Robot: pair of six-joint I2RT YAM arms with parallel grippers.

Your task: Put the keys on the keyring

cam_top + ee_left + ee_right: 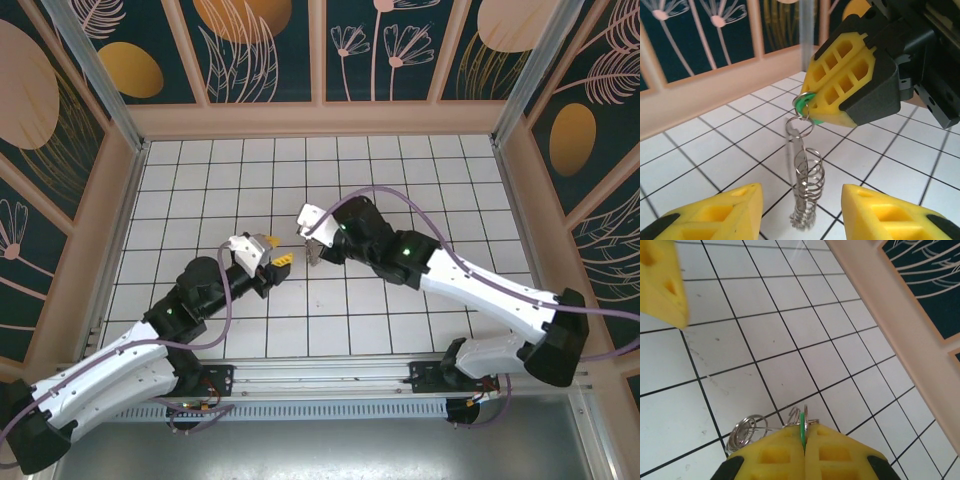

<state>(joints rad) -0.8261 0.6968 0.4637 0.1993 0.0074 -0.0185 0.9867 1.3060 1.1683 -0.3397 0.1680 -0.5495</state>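
I will lower the green tag, dangling metal holder first, to the open tiled surface below with my right gripper, then release the tag [802, 103].
My right gripper [804, 440] is shut on the bright green tag, held above the tiled floor. Below the tag hang a small silvery ring [801, 125] and the metal holder [796, 150]. A stretched coil of silvery wire loops [808, 176] dangles along the metal holder, and it sits left of the fingers in the right wrist view. The metal holder's oval opening is hidden. My left gripper [802, 212] is open, its yellow fingers [715, 215] either side of the coil's lower end without touching it. From above, the left gripper [277, 251] is just left of the right gripper [312, 250].
White tiled floor [400, 180] runs out to a peach rim and patterned walls [320, 50] on three sides. One left finger [660, 285] is in the upper left of the right wrist view. Both arms meet at the floor's middle.
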